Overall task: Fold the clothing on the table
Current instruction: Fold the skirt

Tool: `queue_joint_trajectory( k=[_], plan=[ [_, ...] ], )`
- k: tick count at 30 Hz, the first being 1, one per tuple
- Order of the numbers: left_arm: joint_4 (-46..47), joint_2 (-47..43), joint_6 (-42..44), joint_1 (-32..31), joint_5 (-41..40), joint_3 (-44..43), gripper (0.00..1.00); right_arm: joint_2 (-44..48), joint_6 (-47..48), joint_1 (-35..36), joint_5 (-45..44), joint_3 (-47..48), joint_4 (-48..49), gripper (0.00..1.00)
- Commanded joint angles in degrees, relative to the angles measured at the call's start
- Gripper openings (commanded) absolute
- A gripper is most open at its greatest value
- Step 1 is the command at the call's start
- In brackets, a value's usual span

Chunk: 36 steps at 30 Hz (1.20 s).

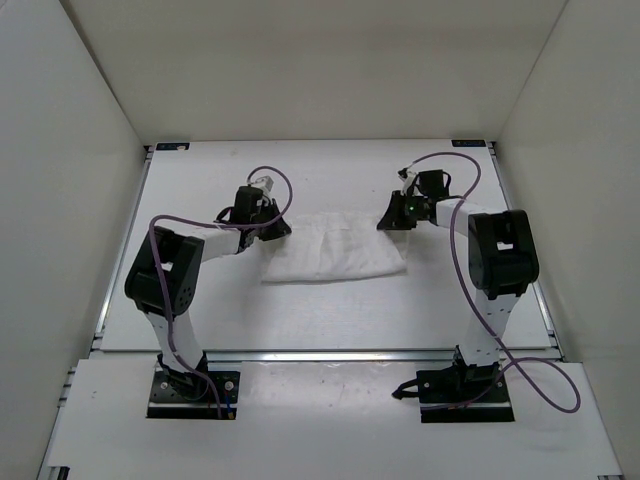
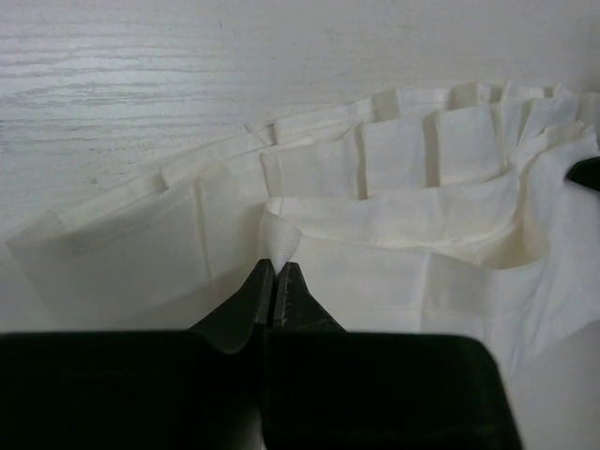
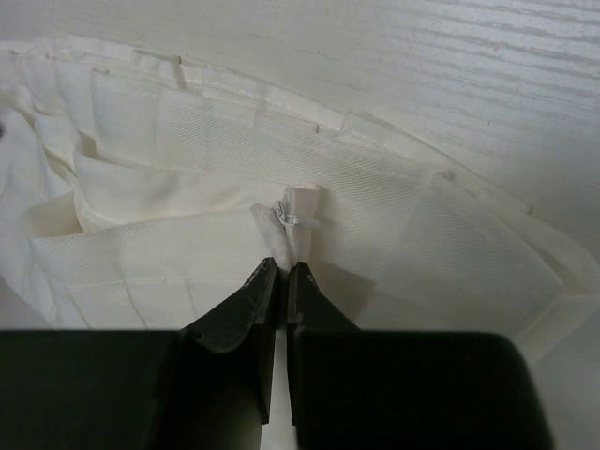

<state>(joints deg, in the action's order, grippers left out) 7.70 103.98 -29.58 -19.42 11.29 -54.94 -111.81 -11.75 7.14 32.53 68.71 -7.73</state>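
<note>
Next, my left gripper lifts the pinched corner. It then carries the corner outward and down by the clothing's far edge (image 1: 299,214) (image 2: 255,131) to release it, as pleats still crease the fabric.
The clothing (image 1: 335,250) is a plain white, creased piece lying across the middle of the table (image 1: 330,315). My left gripper (image 1: 272,228) sits at its left end, shut on a small pinched corner of the clothing (image 2: 278,242). My right gripper (image 1: 392,217) sits at its right end, shut on a bunched fold of the clothing (image 3: 286,230) with a small white plastic tag loop. In both wrist views pleated layers of the fabric (image 2: 422,159) (image 3: 187,122) spread out beyond the fingertips.
White walls enclose the table on the left, back and right. A metal rail (image 1: 330,353) runs along the near edge, in front of the two arm bases. Purple cables loop over both arms.
</note>
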Motion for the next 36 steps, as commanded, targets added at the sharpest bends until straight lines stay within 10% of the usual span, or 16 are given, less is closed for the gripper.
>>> queue_joint_trajectory(
  k=[1, 23, 36],
  plan=[
    [0.55, -0.62, 0.67, -0.01, 2.24, -1.76, 0.01, 0.80, 0.06, 0.34, 1.92, 1.96, 1.14, 0.00],
    [-6.29, -42.61, -2.58, 2.19, 1.10, 16.87, 0.00, 44.47, -1.87, -0.90, -2.74, -15.53, -11.43, 0.00],
    [-9.12, -44.32, -1.88, 4.47, 3.21, 15.83, 0.00, 40.99, -2.05, -2.83, -0.98, -12.90, -15.83, 0.00]
  ],
)
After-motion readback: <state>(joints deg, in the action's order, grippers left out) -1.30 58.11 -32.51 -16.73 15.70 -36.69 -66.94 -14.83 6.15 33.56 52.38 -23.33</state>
